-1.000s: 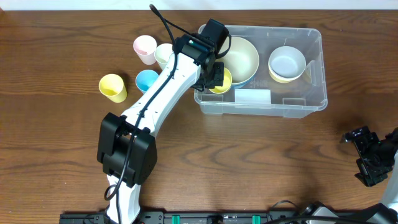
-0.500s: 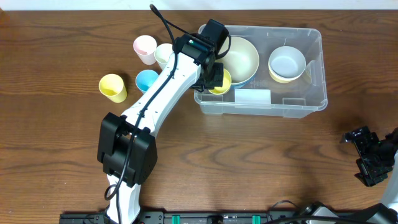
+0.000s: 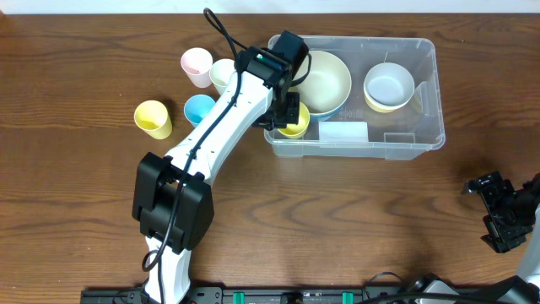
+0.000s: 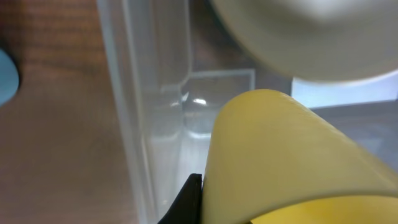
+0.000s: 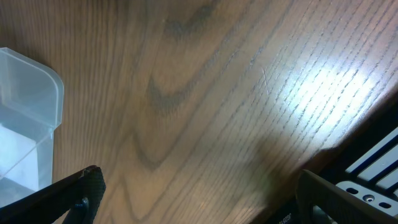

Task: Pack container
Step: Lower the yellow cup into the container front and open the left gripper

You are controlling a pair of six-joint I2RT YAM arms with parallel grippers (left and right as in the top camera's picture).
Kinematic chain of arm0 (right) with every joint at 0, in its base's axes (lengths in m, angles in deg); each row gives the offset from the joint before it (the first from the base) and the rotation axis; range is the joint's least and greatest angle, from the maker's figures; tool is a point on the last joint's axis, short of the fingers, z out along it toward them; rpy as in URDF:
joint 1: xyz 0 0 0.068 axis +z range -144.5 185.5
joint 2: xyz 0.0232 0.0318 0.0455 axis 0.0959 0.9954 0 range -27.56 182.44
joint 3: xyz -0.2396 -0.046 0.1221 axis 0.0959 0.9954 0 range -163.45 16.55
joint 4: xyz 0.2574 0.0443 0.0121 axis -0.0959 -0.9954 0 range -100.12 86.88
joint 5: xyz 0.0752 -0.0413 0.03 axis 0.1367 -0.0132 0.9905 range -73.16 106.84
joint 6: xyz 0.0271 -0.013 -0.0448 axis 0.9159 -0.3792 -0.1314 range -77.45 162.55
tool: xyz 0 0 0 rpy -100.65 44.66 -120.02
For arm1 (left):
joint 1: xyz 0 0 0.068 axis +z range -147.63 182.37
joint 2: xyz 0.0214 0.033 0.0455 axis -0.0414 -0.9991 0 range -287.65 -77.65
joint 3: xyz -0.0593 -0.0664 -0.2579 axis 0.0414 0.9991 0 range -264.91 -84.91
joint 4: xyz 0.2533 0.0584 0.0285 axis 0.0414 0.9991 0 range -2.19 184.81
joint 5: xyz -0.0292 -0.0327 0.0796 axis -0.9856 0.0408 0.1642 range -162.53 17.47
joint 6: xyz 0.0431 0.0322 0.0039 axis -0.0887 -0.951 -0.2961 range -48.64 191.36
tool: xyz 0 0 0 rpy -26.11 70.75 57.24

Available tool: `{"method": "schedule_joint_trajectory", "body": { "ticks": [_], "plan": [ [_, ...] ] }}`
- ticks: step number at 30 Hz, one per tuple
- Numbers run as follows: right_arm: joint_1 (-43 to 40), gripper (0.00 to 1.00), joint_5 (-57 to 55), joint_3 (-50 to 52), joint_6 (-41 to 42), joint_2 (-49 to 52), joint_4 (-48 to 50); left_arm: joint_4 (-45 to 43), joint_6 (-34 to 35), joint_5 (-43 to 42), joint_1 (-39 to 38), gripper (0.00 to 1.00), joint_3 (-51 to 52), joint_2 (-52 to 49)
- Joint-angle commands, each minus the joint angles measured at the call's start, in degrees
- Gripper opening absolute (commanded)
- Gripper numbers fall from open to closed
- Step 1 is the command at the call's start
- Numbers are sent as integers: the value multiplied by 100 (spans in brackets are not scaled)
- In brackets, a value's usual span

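Note:
I will lower the yellow cup beside the large cream bowl (image 3: 325, 80) with my left gripper, then let go of the cup.
The clear plastic container (image 3: 422, 139) stands at the back right of the table with a white label (image 3: 342, 132) on its floor. My left gripper (image 3: 289, 116) is shut on a yellow cup (image 3: 296, 124) and holds it inside the container's front left corner. In the left wrist view the yellow cup (image 4: 286, 155) fills the frame beside the container wall (image 4: 143, 112). A large cream bowl (image 3: 325, 80) and a white bowl on a yellow one (image 3: 389, 86) sit in the container. My right gripper (image 3: 498, 211) is open and empty over the table at the right.
On the table left of the container stand a pink cup (image 3: 197, 65), a cream cup (image 3: 223, 74), a blue cup (image 3: 199, 109) and a yellow cup (image 3: 153, 118). The right wrist view shows a corner of the container (image 5: 31, 99) and the table's edge.
My left gripper has moved a little toward the front with the yellow cup, deeper into the container's front left corner. The right arm has not moved.

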Motion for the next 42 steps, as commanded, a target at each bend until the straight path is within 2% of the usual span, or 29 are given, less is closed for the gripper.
{"method": "schedule_joint_trajectory", "body": {
  "ticks": [1,16,28,31,38,42],
  "plan": [
    [-48,99,37,-2,83,-68,11,-136,-35,61,9,6,-105,-22],
    [-48,99,37,-2,83,-68,11,-614,-35,61,11,7,-103,-402],
    [-48,99,37,-2,83,-68,11,-577,-289,59,20,7,-105,-402],
    [-48,99,37,-2,83,-68,11,-426,-289,61,15,13,-105,-402],
    [-48,99,37,-2,83,-68,11,-348,-291,61,15,17,-105,-402],
    [-48,99,37,-2,83,-68,13,-319,-293,59,15,30,-107,-380]
  ]
}}
